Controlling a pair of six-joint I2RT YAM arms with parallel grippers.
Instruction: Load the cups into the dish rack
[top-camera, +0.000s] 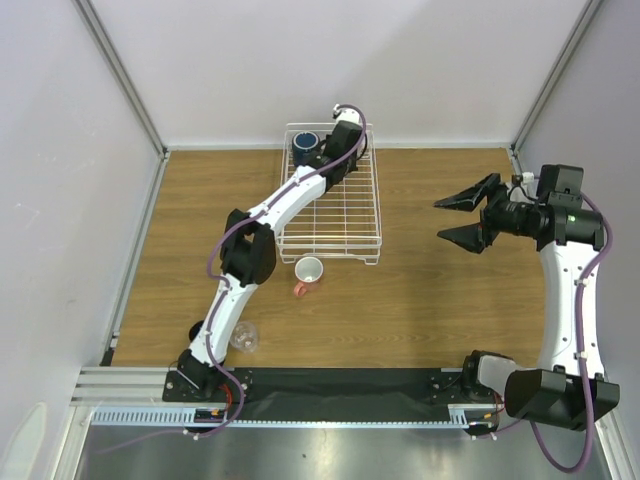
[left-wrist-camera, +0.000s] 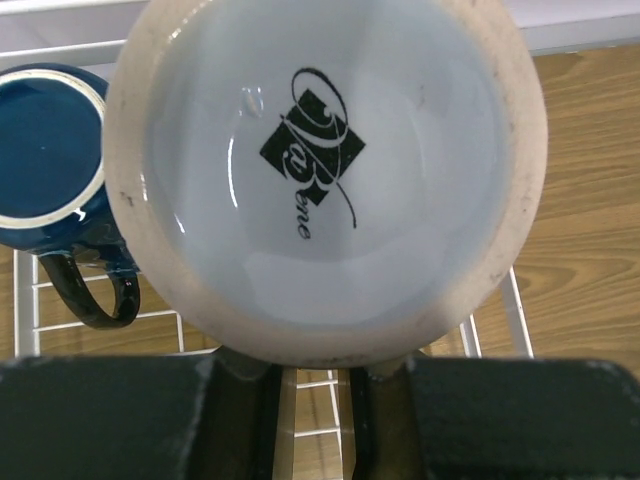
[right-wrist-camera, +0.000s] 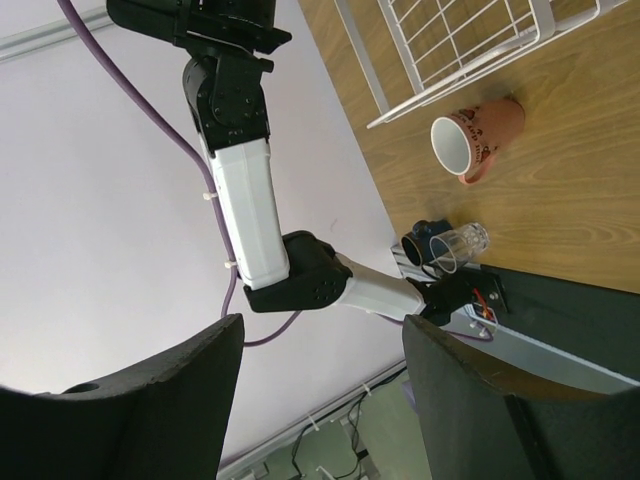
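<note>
My left gripper is going to shift the light grey mug (left-wrist-camera: 325, 170) toward the navy mug. Then it will lower the mug onto the rack (top-camera: 380, 215) wires beside the navy mug.
My left gripper (top-camera: 345, 130) reaches over the far end of the white wire dish rack (top-camera: 380, 215). In the left wrist view its fingers (left-wrist-camera: 262, 400) stand close together right under the upturned light grey mug (left-wrist-camera: 325, 170), whose base with a black logo fills the view; the mug's handle is hidden. The navy mug (left-wrist-camera: 45, 150) stands upside down in the rack beside it, and it also shows in the top view (top-camera: 305, 145). The salmon-pink cup (top-camera: 308, 272) stands upright just in front of the rack. My right gripper (top-camera: 440, 220) is open and empty, right of the rack.
A clear glass tumbler (top-camera: 243, 338) lies by the left arm's base, with the small dark blue cup (top-camera: 197, 330) behind that arm. Both also show in the right wrist view: the tumbler (right-wrist-camera: 462, 243) and the dark blue cup (right-wrist-camera: 425, 240). Grey walls close in the wooden table (top-camera: 450, 300).
</note>
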